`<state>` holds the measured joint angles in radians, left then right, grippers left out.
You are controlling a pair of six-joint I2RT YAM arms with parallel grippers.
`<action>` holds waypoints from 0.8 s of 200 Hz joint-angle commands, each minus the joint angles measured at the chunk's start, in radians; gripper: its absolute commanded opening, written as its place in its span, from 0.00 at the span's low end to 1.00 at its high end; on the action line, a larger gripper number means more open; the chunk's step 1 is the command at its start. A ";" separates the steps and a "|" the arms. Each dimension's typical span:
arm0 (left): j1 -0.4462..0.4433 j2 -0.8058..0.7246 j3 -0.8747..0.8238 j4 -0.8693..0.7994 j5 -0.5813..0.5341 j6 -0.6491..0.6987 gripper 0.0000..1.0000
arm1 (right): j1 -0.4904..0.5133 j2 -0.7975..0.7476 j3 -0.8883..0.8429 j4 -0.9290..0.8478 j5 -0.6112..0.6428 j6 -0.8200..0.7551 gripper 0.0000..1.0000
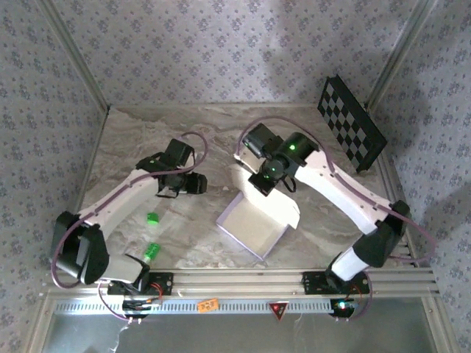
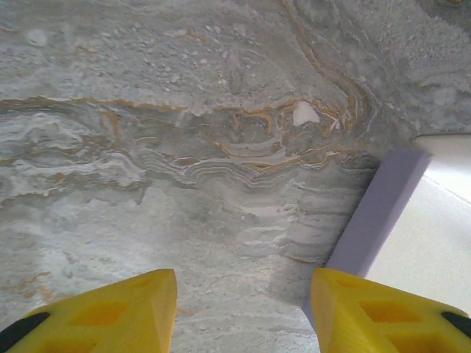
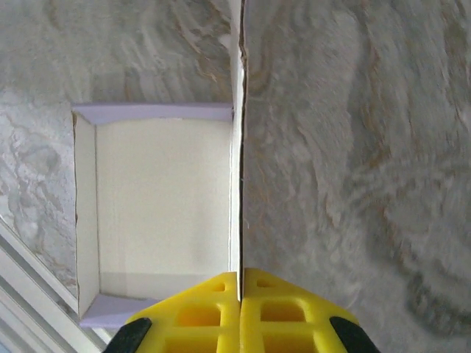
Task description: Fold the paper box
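Note:
Next, my right gripper turns and pulls the tray's flap outward over the bare marble beyond the tray, then releases it, as the tray sits crooked to the bar.
The paper box lies mid-table as a shallow open tray, cream inside with lavender outer walls, its lid flap raised on the far right side. My right gripper is shut on the top edge of that upright flap; in the right wrist view the thin flap runs edge-on from the yellow fingertips, with the tray's cream floor to its left. My left gripper hovers open left of the box. Its yellow fingers frame bare marble, with the box's lavender wall by the right finger.
A black-and-white checkerboard panel leans at the back right. Two small green pieces lie near the left arm's base. An aluminium rail runs along the near edge. Patterned walls enclose the marble table.

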<state>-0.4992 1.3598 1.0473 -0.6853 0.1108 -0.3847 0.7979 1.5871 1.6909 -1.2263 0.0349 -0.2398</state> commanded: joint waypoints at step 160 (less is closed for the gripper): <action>0.195 -0.310 -0.130 0.111 0.178 0.119 1.00 | -0.153 0.386 0.539 -0.012 -0.386 -0.727 0.48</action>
<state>-0.3157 1.0618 0.9100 -0.6075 0.2317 -0.2958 0.6712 2.0342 2.2078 -1.2526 -0.2859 -0.9424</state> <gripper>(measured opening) 0.980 0.427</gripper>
